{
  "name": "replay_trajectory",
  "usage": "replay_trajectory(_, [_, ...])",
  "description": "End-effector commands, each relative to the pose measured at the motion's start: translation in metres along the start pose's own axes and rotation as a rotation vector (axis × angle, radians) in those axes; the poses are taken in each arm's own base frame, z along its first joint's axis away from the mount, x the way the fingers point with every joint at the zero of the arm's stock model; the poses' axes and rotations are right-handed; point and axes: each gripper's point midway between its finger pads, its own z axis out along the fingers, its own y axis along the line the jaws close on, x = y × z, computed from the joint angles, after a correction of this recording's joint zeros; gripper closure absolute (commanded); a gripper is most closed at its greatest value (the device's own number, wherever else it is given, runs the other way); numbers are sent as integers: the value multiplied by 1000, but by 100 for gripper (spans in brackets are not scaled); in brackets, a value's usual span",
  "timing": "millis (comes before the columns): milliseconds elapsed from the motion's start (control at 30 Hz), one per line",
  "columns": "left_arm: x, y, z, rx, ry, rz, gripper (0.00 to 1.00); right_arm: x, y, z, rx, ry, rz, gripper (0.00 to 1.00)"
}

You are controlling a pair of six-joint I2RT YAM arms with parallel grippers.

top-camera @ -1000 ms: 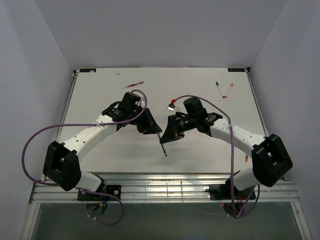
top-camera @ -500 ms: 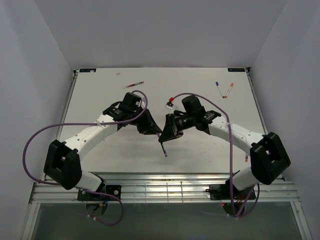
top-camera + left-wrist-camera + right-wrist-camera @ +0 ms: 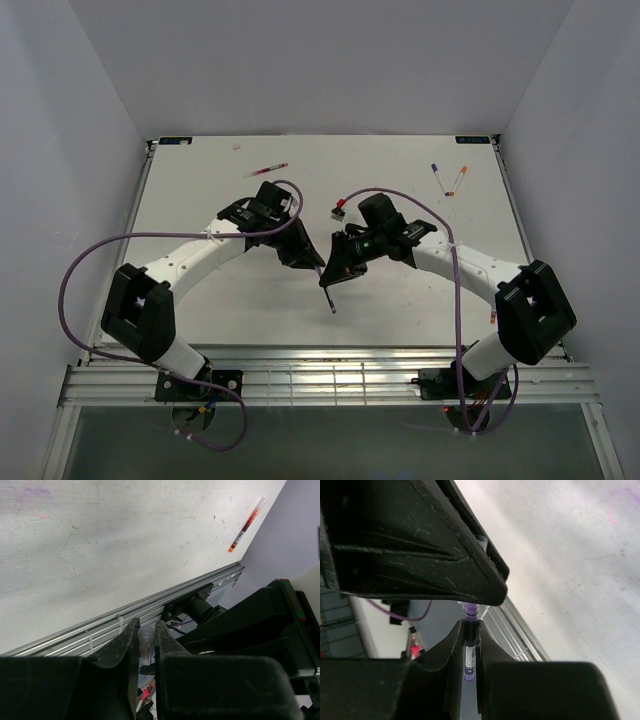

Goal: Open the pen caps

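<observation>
The left gripper next draws away from the right gripper and lowers to release the cap on the tabletop below it, which is bare of pens.
A thin purple pen (image 3: 328, 298) hangs slanted above the table's middle, held between both grippers. My right gripper (image 3: 469, 624) is shut on its dark barrel (image 3: 470, 655). My left gripper (image 3: 146, 625) is shut on the pale translucent cap end (image 3: 145, 636) of the same pen. In the top view the left gripper (image 3: 314, 266) and right gripper (image 3: 326, 277) stand tip to tip. A ridged purple section (image 3: 470, 611) runs from my right jaws up behind the left gripper's finger (image 3: 445, 570). Whether cap and barrel are apart is hidden.
A red pen (image 3: 265, 170) lies at the back left. A blue pen (image 3: 438, 176) and an orange pen (image 3: 457, 180) lie at the back right. Another reddish pen (image 3: 245, 525) lies near the table's right edge. A metal rail (image 3: 320, 375) borders the near edge.
The left arm's elbow has swung inward, to the right. Both grippers and the hanging pen stay at almost the same spot in the middle.
</observation>
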Motion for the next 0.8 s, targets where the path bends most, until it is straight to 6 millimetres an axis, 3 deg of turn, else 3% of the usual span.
replay_trajectory(0, [-29, -25, -10, 43, -69, -29, 100, 18, -14, -1, 152, 45, -55, 92])
replay_trajectory(33, [-37, -32, -13, 47, -78, -33, 100, 18, -20, -5, 225, 39, -74, 92])
replay_trajectory(67, [-48, -27, -9, 24, -77, -61, 100, 38, -32, -10, 325, 104, -59, 92])
replay_trajectory(100, [-52, -21, -8, -11, -68, -91, 100, 34, -56, -19, 488, 77, -93, 92])
replay_trajectory(133, [-70, -30, -18, 2, -100, -101, 100, 37, -66, -27, 571, 81, -101, 92])
replay_trajectory(167, [-79, -30, -19, -7, -107, -103, 100, 49, -74, -36, 638, 114, -102, 92])
replay_trajectory(200, [-85, -22, -14, -47, -89, -136, 100, 48, -84, -43, 705, 100, -112, 92])
replay_trajectory(267, [-109, -31, -24, -34, -137, -131, 100, 51, -90, -51, 738, 87, -120, 92])
replay_trajectory(367, [-123, -27, -21, -55, -141, -144, 100, 49, -82, -47, 694, 98, -136, 92])
replay_trajectory(533, [-115, -14, -6, -59, -114, -76, 100, 28, -80, -41, 617, 60, -109, 92])
replay_trajectory(700, [-95, 26, 9, -144, -88, 11, 100, -15, -117, -46, 562, -4, 13, 92])
replay_trajectory(767, [-93, 34, 11, -160, -89, 58, 100, -28, -127, -47, 577, -6, 24, 92])
